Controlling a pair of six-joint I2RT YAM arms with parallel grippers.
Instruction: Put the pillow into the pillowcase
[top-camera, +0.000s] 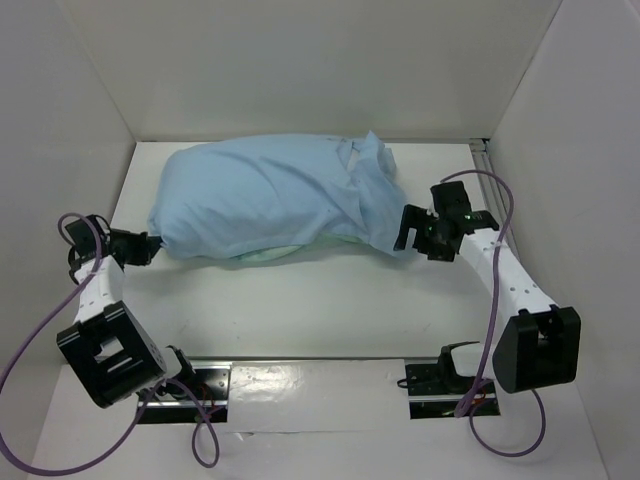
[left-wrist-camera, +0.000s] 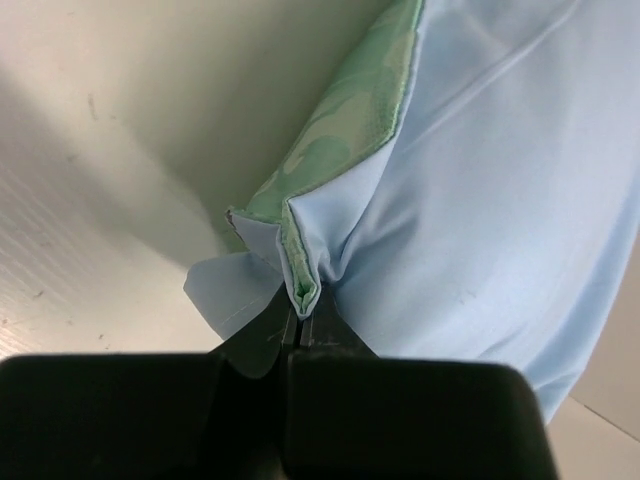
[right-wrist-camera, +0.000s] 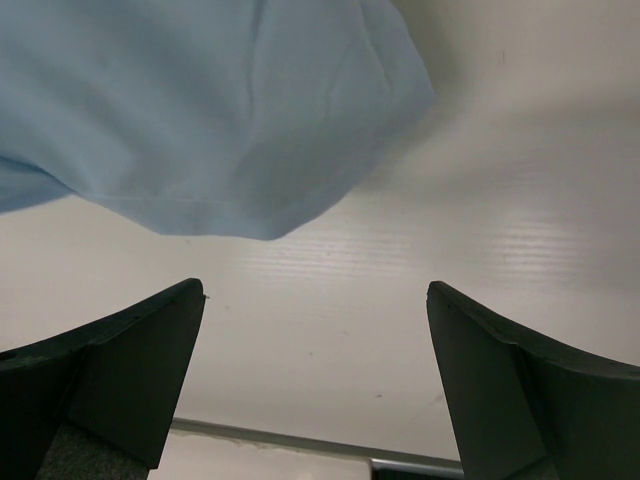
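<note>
My left gripper will next swing up and outward, and release the pillowcase's fold high over the table's back corner, as the pillowcase's sea-green side still lies underneath.
The pale blue pillowcase (top-camera: 270, 200) lies bulging across the back of the table, its sea-green face showing at the lower edge. The white pillow is hidden, no white fabric shows. My left gripper (top-camera: 150, 248) is shut on a fold at the pillowcase's left corner; the left wrist view shows blue and green cloth (left-wrist-camera: 305, 290) pinched between the fingers (left-wrist-camera: 330, 335). My right gripper (top-camera: 408, 230) is open and empty beside the pillowcase's rumpled right end. In the right wrist view the blue cloth (right-wrist-camera: 200, 110) hangs above and ahead of the spread fingers (right-wrist-camera: 150, 345).
White walls close the table on the back and both sides. A metal rail (top-camera: 485, 165) runs along the right wall. The arm bases and purple cables (top-camera: 210, 440) sit at the near edge.
</note>
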